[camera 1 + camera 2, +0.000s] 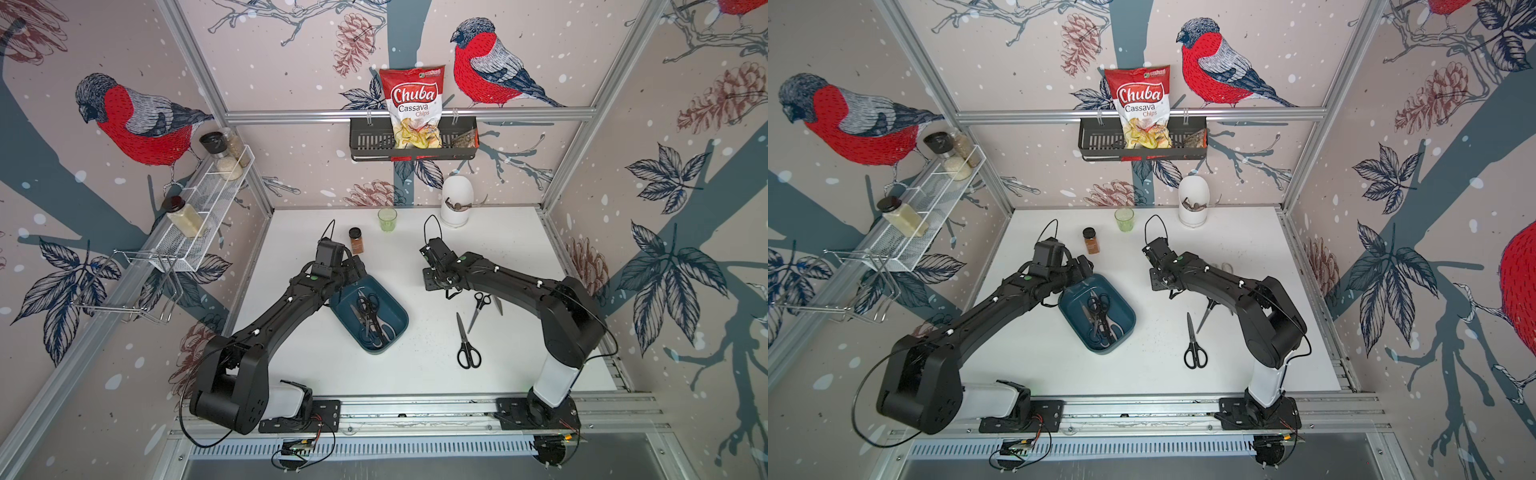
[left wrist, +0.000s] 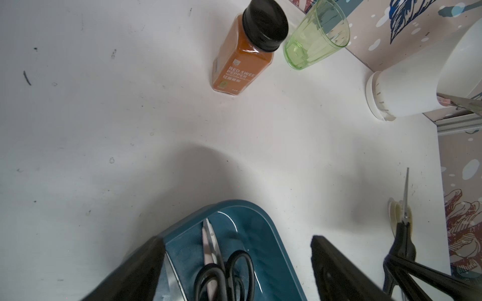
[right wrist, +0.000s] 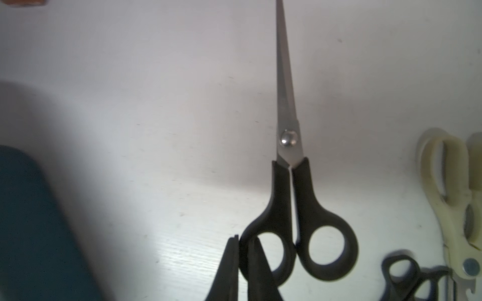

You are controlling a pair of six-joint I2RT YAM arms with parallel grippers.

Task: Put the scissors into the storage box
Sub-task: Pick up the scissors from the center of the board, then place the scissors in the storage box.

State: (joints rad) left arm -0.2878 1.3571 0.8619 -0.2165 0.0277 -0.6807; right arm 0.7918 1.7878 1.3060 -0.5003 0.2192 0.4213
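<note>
I will move my right gripper across and back over the pile in the teal storage box, because several scissors (image 1: 370,311) already lie there. Then I will lower it inside and let go of the pair.
In the right wrist view my right gripper (image 3: 244,242) is shut on one handle ring of a black-handled pair of scissors (image 3: 287,117), blades pointing away from it. Whether that pair is off the table I cannot tell. The teal storage box (image 1: 397,318) lies mid-table with several scissors (image 1: 370,311) inside. My left gripper (image 2: 237,260) hangs open over the box's far end, holding nothing. Two black-handled pairs, one small (image 1: 478,306) and one large (image 1: 466,345), lie on the table right of the box. Cream-handled shears (image 3: 443,182) lie beside the held pair.
An orange spice jar (image 1: 355,241) and a green cup (image 1: 387,219) stand behind the box. A white container (image 1: 457,201) stands at the back wall. A black wall basket (image 1: 370,141) holds a chips bag. A white wire rack (image 1: 208,208) with jars hangs on the left wall.
</note>
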